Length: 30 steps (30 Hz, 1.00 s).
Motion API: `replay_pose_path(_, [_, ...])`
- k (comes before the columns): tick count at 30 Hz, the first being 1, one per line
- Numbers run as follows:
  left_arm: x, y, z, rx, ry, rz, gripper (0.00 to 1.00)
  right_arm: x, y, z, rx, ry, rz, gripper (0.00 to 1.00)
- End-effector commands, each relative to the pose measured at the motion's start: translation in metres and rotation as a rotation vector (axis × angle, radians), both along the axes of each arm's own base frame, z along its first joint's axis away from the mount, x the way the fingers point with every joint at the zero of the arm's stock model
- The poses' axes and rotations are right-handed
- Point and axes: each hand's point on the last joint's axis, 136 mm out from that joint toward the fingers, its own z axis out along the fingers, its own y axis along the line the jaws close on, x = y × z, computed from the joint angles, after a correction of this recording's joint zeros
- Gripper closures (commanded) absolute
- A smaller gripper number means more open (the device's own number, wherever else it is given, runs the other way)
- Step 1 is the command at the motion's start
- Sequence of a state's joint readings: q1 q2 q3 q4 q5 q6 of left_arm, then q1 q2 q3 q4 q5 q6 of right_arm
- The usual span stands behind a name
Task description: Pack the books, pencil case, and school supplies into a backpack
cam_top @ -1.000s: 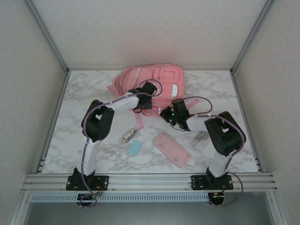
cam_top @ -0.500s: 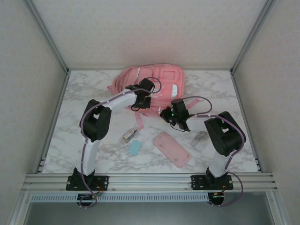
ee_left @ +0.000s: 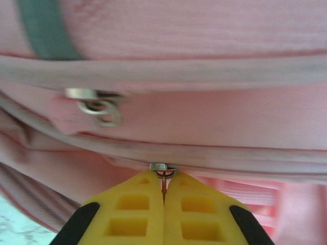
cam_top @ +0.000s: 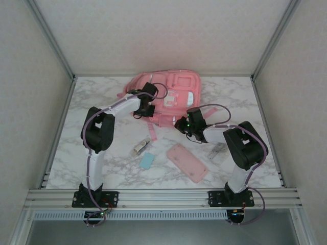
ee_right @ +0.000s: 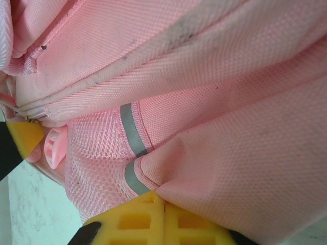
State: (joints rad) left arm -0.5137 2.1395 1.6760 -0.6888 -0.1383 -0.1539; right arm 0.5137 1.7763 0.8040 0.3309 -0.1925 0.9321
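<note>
The backpack's side by the strap is bunched. I will next move my right gripper outward, away from the held zipper pull [ee_left: 163, 170], toward the strap beside the backpack and let go of the backpack's fold.
The pink backpack [cam_top: 171, 92] lies at the back of the table. My left gripper [cam_top: 147, 103] is at its left near side, shut on a metal zipper pull [ee_left: 163, 170]; the yellow fingers [ee_left: 134, 204] press together around the pull's tab. A second zipper slider [ee_left: 97, 104] sits higher on the fabric. My right gripper [cam_top: 181, 125] is shut on a fold of the backpack's fabric [ee_right: 214, 168] at its near right corner. The pink pencil case [cam_top: 187, 162] lies flat near the front. A light-blue block [cam_top: 147, 161] and a silvery stubby item [cam_top: 139, 148] lie left of it. The books are out of view.
A small see-through item [cam_top: 217, 151] lies on the marble table [cam_top: 102, 168] beside the right arm. A pink strap [cam_top: 152, 131] trails from the backpack toward the front. Frame posts and walls close in the table's sides and back.
My left gripper has slid left and back along the backpack's near edge, staying shut on the zipper pull. The right gripper has held its place on the fabric.
</note>
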Motion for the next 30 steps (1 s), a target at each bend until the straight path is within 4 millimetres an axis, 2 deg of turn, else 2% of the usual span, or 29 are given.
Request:
replay_pose_path(1, [0.007,0.042,0.001,0.149,-0.033,0.017,1.00,-0.005,-0.036,-0.015,-0.108,0.049,-0.042,1.00])
replay_pose_path(3, [0.007,0.045,0.003,0.147,-0.028,0.024,1.00,-0.003,-0.049,-0.016,-0.129,0.055,-0.060,1.00])
replay_pose_path(8, [-0.003,0.032,0.020,0.038,-0.022,0.018,1.00,0.006,-0.090,-0.017,-0.175,0.061,-0.129,1.00])
replay_pose_path(12, [-0.021,0.003,0.044,-0.132,-0.010,-0.025,1.00,0.022,-0.114,-0.011,-0.203,0.045,-0.167,1.00])
replay_pose_path(16, [-0.039,-0.029,0.071,-0.245,-0.010,-0.084,1.00,0.048,-0.136,-0.001,-0.233,0.024,-0.208,1.00])
replay_pose_path(18, [-0.046,-0.041,0.077,-0.271,-0.004,-0.109,1.00,0.059,-0.143,0.004,-0.230,0.018,-0.223,1.00])
replay_pose_path(21, [-0.052,-0.057,0.080,-0.318,0.009,-0.127,1.00,0.073,-0.139,0.021,-0.205,-0.013,-0.212,1.00])
replay_pose_path(25, [-0.052,-0.074,0.082,-0.371,0.013,-0.131,1.00,0.069,-0.126,0.050,-0.134,-0.022,-0.162,0.63])
replay_pose_path(28, [-0.053,-0.088,0.083,-0.398,0.016,-0.148,1.00,0.051,-0.108,0.067,-0.026,-0.009,-0.110,0.49])
replay_pose_path(30, [-0.054,-0.094,0.081,-0.400,0.023,-0.157,1.00,0.035,-0.096,0.073,0.027,0.003,-0.090,0.47])
